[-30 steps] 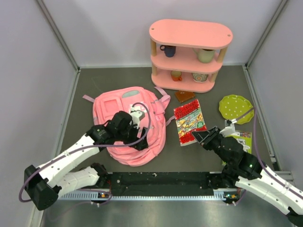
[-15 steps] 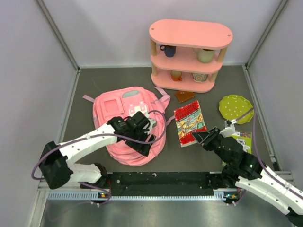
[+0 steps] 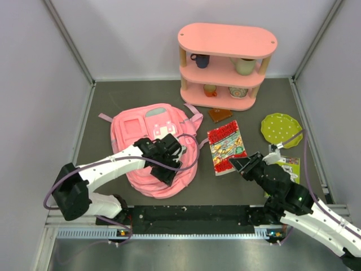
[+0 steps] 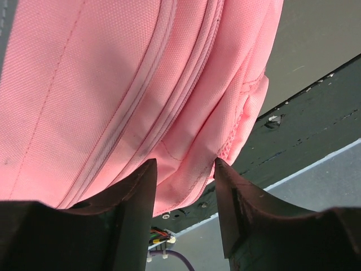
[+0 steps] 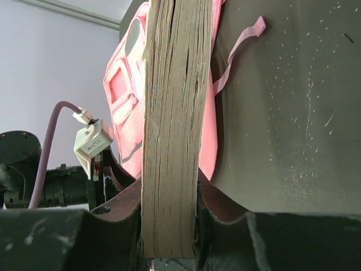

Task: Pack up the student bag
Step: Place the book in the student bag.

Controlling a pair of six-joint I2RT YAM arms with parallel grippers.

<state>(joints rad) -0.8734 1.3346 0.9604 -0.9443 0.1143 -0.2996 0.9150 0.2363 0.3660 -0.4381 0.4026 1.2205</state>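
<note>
My right gripper should carry the clamped book left in the top view, to release it inside the student bag.
The student bag (image 3: 141, 127), a soft pink backpack, lies flat left of centre. My left gripper (image 3: 171, 176) points down at its near right edge. In the left wrist view the bag's (image 4: 113, 84) seamed lower edge sits between the tips of the left gripper (image 4: 183, 169), whose jaws stand apart. My right gripper (image 3: 234, 165) is shut on the near edge of a red picture book (image 3: 225, 145) held up off the floor, right of the bag. In the right wrist view the book's page edge (image 5: 172, 113) stands clamped in the right gripper (image 5: 169, 214), with the bag (image 5: 121, 101) behind it.
A rigid pink three-tier shelf (image 3: 225, 39) with cups stands at the back. A small brown card (image 3: 220, 114) lies in front of it and a green dotted plate (image 3: 280, 129) at the right. A green leaflet (image 3: 287, 166) lies under the right arm. A black rail (image 3: 192, 214) runs along the near edge.
My left gripper has come down lower over the bag's near right edge, and its jaws have narrowed. The right arm and the book have stayed put.
</note>
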